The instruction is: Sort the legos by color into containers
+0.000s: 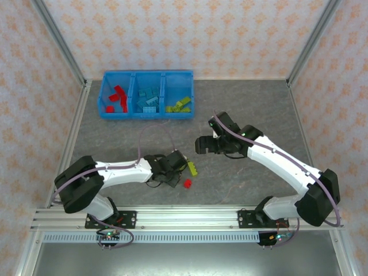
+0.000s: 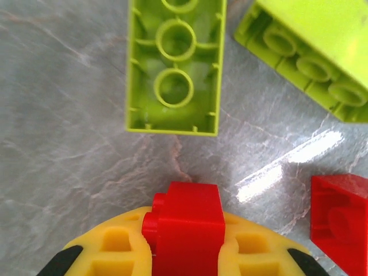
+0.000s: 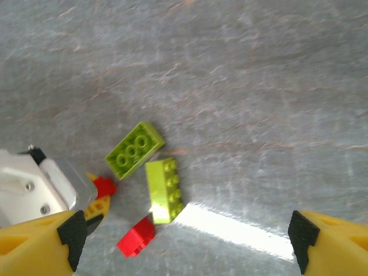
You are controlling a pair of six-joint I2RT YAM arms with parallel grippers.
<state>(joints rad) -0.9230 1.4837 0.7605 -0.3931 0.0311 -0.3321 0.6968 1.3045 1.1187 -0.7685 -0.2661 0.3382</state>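
I need to lift my left gripper and carry the small red lego outward to let go of it over the red legos' section (image 1: 117, 99), because that matching section is outward of the gripper.
My left gripper (image 2: 187, 256) is shut on a small red lego (image 2: 190, 215), just above the table. Ahead of it lies an upside-down lime green lego (image 2: 174, 63), with a second lime green lego (image 2: 313, 49) to its right and a loose red lego (image 2: 340, 221) at the right edge. From above, the left gripper (image 1: 176, 165) sits beside a lime lego (image 1: 191, 168) and the loose red one (image 1: 187, 184). My right gripper (image 1: 202, 145) hovers open and holds nothing; its wrist view shows both lime legos (image 3: 134, 149) (image 3: 164, 190) and the red one (image 3: 136, 237). The blue containers (image 1: 148, 73) stand at the back.
The tray's left compartment holds red legos (image 1: 117, 96), the middle one light blue legos (image 1: 148, 100), the right one lime green legos (image 1: 179, 105). Metal frame posts and patterned walls enclose the table. A rail (image 1: 184, 215) runs along the near edge.
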